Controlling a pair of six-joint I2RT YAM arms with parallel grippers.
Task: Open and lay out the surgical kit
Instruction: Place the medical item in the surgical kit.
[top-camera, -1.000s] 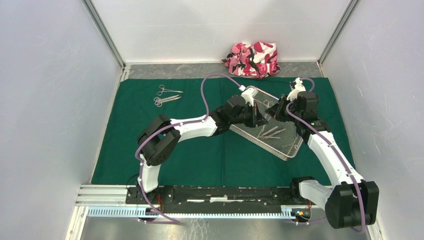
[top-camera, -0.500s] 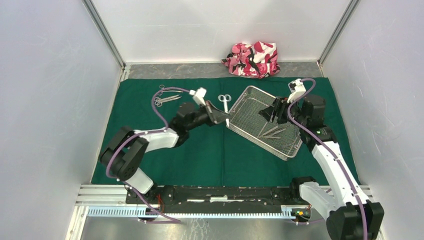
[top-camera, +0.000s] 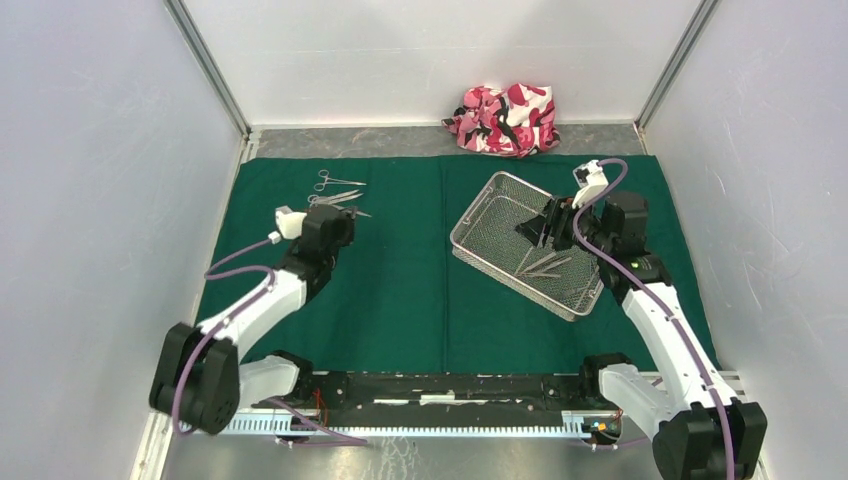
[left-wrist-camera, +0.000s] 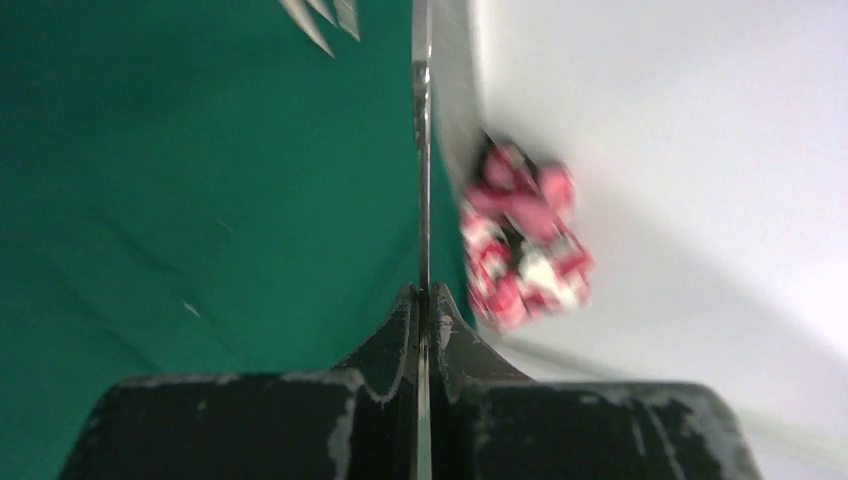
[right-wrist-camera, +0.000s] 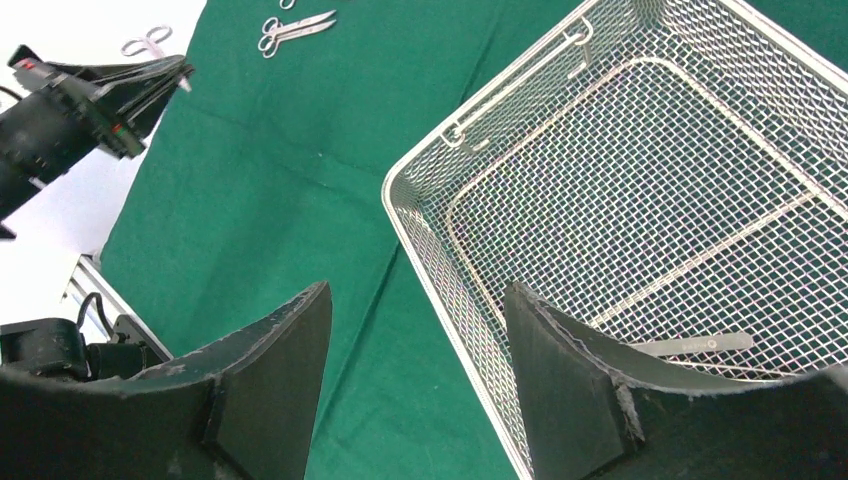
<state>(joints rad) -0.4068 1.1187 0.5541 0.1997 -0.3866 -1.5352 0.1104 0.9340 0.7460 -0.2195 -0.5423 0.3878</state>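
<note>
My left gripper brings the thin scissors down onto the bare drape on the near side of the laid-out instruments next. It releases there, since that part of the drape is clear.
The dark green drape lies spread flat on the table. The wire-mesh tray sits skewed on its right half, with slim tweezers inside. My left gripper is at the far left of the drape, shut on a thin pair of steel scissors that shows edge-on between the fingers. It hovers beside two instruments laid out there, forceps and scissors. My right gripper is open and holds nothing, above the tray. The tweezers lie just past its right finger.
A pink-white-black camouflage cloth bundle lies off the drape by the back wall. White walls enclose the table on the left, right and back. The arm bases and a metal rail run along the near edge.
My left arm has swung from the tray to the drape's far left, carrying the scissors. My right gripper has opened and drawn back a little over the tray.
</note>
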